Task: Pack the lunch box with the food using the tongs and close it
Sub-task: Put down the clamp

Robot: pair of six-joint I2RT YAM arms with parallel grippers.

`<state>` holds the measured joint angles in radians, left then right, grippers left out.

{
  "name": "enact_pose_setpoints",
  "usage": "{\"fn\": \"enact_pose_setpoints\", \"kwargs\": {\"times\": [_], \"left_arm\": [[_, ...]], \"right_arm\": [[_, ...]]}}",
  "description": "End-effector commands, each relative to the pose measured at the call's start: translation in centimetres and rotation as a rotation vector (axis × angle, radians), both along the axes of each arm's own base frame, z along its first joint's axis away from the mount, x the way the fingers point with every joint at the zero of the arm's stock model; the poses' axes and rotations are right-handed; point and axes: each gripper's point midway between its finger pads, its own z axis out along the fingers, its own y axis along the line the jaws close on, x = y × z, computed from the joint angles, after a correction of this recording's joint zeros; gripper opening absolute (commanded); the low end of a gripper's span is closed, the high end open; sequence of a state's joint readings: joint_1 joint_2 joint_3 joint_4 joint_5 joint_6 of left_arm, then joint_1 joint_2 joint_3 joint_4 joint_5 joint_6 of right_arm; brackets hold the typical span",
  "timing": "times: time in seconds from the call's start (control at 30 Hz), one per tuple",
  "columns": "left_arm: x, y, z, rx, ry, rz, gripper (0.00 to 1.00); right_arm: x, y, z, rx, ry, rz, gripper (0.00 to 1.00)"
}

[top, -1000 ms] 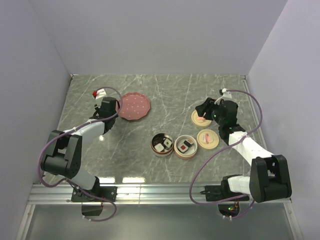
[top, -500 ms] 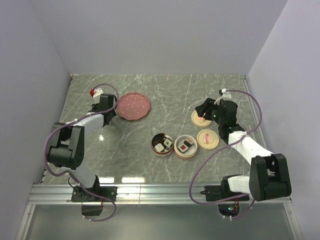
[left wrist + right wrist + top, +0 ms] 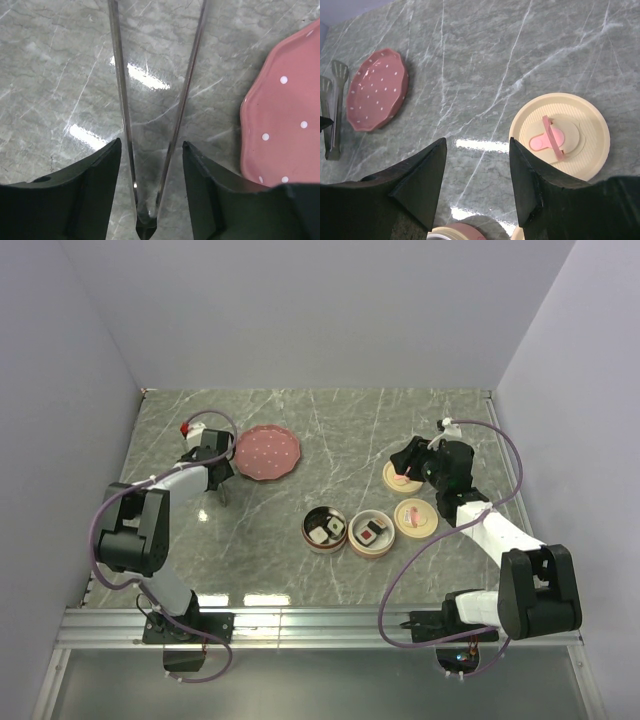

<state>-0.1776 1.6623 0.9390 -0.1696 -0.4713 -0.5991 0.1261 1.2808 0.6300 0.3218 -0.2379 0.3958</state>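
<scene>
The far lid's raised pink handle (image 3: 401,478) (image 3: 553,139) is below my right gripper and to its right in the wrist view, so I should next move that way and down around it.
The silver tongs (image 3: 122,115) lie on the marble just left of the pink dotted plate (image 3: 285,115). My left gripper (image 3: 151,144) is open and straddles their joined end, with a gap between each finger and the tong arms. The lunch box stands as two round bowls (image 3: 325,529) (image 3: 371,533) with food blocks (image 3: 369,533) inside. Two cream lids (image 3: 403,477) (image 3: 415,517) lie to their right. My right gripper (image 3: 477,142) is open and empty, hovering beside the far lid (image 3: 560,135).
The right wrist view shows the plate (image 3: 377,90) at the far left, with the tongs (image 3: 335,110) beside it. A bowl rim (image 3: 455,232) peeks in at the bottom edge. Grey walls close in the table on three sides.
My left gripper has opened off the tongs and shifted slightly back and left. The right arm has not moved.
</scene>
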Motion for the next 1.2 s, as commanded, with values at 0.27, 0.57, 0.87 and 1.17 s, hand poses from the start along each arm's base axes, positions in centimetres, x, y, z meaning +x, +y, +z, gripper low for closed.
{"fn": "enact_pose_setpoints", "kwargs": {"times": [0.27,0.57,0.87,1.17], "left_arm": [[0.3,0.1,2.1,0.004,-0.068,0.037,0.71],[-1.0,-0.4,8.0,0.066,-0.241,0.072,0.79],[-2.6,-8.3,16.6,-0.225,-0.627,-0.363,0.88],[-2.3,-12.2,17.2,-0.291,-0.688,-0.578,0.99]], "right_arm": [[1.1,0.0,2.2,0.003,-0.072,0.005,0.6],[1.4,-0.2,1.5,-0.002,-0.05,-0.01,0.6],[1.9,-1.1,0.2,-0.032,0.002,-0.072,0.59],[3.5,-2.6,-1.5,-0.106,0.11,-0.169,0.59]]}}
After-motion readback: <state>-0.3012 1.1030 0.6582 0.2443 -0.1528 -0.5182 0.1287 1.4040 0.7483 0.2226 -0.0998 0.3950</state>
